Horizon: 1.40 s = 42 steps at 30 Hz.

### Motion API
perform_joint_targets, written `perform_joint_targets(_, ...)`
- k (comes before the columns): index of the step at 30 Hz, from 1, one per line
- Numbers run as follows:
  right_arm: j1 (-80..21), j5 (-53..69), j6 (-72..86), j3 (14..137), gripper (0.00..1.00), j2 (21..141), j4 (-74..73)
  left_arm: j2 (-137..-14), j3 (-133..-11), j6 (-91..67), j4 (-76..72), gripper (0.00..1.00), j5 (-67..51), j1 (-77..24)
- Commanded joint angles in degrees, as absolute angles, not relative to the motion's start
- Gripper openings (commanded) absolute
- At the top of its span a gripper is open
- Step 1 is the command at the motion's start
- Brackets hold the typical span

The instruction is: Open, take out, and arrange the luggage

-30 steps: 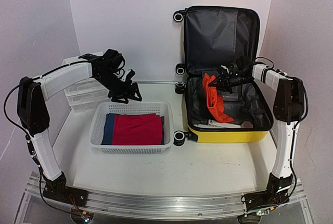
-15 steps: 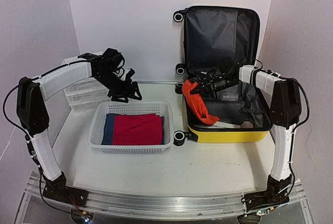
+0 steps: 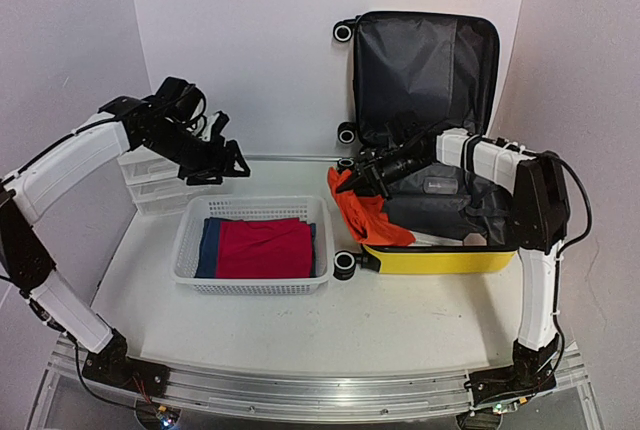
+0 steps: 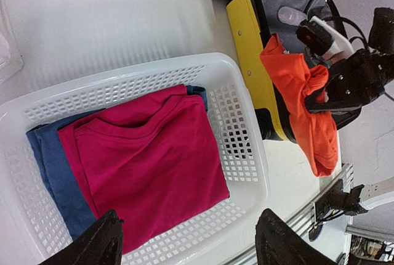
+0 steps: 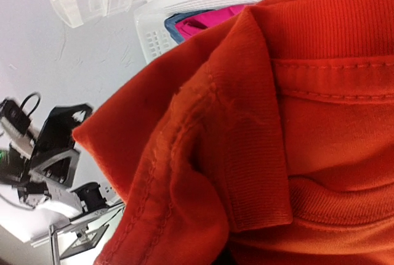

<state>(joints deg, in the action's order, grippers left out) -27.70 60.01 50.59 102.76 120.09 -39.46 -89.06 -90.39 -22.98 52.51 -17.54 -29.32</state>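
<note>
The basket is to the left of my right gripper in the top view. My right gripper will next move over the red shirt (image 3: 265, 249) and down to let go of the orange garment (image 3: 366, 214).
The luggage (image 3: 440, 258), a yellow suitcase, lies open at the right with its dark lid propped against the back wall. My right gripper (image 3: 356, 178) is shut on an orange garment (image 3: 366, 214) that hangs over the suitcase's left edge. In the right wrist view the orange cloth (image 5: 295, 123) fills the frame and hides the fingers. My left gripper (image 3: 222, 164) hovers open and holds nothing above the back-left of the white mesh basket (image 3: 255, 286). In the left wrist view its dark fingertips (image 4: 104, 240) frame the basket (image 4: 246, 123), and the luggage (image 4: 249, 37) shows at the top.
A folded red shirt (image 3: 265, 248) lies on a blue garment (image 3: 207, 245) in the basket. The white plastic drawer unit (image 3: 150, 188) stands at the back left, under the left arm. More items lie in the suitcase's bottom half.
My right gripper has carried the orange garment leftward from inside the suitcase to over its left edge. The left arm has drawn back to the left, still open.
</note>
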Motion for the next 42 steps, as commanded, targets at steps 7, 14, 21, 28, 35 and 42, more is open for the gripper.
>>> perform_joint_targets(7,-37.8,51.2,60.7,105.2,0.0,120.0,-35.5,-72.3,-80.2,-22.6,46.9,0.75,-8.3,-29.4)
perform_joint_targets(14,-45.2,40.1,67.9,105.5,0.0,123.1,-31.3,-60.0,-69.1,-18.2,39.4,0.77,-7.0,-29.3)
perform_joint_targets(21,-49.8,31.5,74.2,112.1,0.0,130.7,-27.5,-51.0,-60.1,-19.2,34.3,0.77,-7.4,-29.4)
perform_joint_targets(28,-52.2,25.2,79.2,118.4,0.0,135.3,-23.8,-46.8,-55.3,-19.9,33.3,0.78,-7.2,-29.3)
perform_joint_targets(35,-54.8,19.6,84.5,124.2,0.0,139.6,-19.0,-44.1,-53.6,-19.3,33.3,0.79,-6.4,-29.3)
perform_joint_targets(42,-57.9,15.4,87.5,136.2,0.0,147.5,-16.0,-42.9,-53.6,-18.5,33.5,0.79,-6.1,-29.3)
